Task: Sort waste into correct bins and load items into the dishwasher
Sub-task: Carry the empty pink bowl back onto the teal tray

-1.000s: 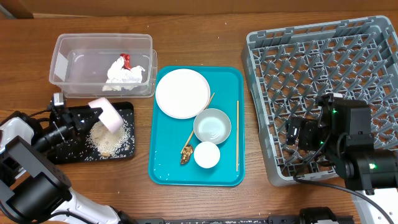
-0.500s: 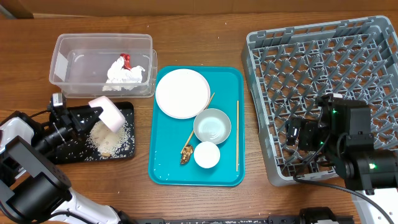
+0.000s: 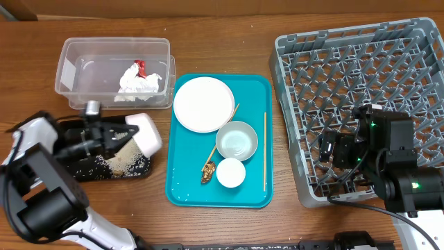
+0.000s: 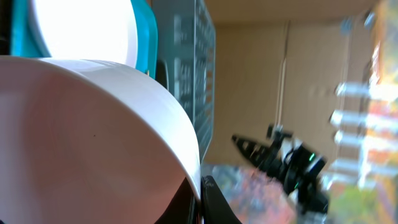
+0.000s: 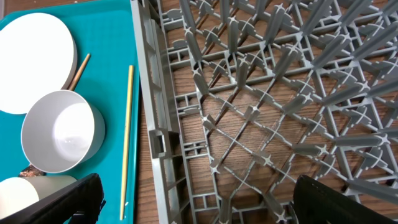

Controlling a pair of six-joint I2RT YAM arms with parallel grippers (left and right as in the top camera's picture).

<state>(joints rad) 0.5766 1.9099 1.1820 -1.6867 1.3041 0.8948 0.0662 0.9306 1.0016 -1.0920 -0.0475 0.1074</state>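
My left gripper will swing to the teal tray's bare patch between plate and brown lump next, then turn the bowl upright and lower it.
My left gripper (image 3: 127,135) is shut on the rim of a whitish bowl (image 3: 146,132), held tipped on its side over the right edge of the black tray (image 3: 83,170). The bowl fills the lower left of the left wrist view (image 4: 93,137), its rim pinched between the jaws (image 4: 200,199). Loose rice (image 3: 123,160) lies piled in the black tray. The clear tub (image 3: 76,52) holds the napkin with the red scrap (image 3: 137,80). My right gripper (image 3: 334,148) is open and empty above the grey dish rack (image 3: 416,48), near its left wall (image 5: 149,124).
The teal tray (image 3: 260,87) holds a white plate (image 3: 203,104), a grey-green bowl (image 3: 236,141), a small white cup (image 3: 230,173), a brown lump (image 3: 207,171) and chopsticks (image 3: 264,149). Bare wood lies between the teal tray and the rack.
My left gripper has moved right with the bowl, from above the rice pile to the black tray's right edge, and the bowl has turned. The right arm has not moved.
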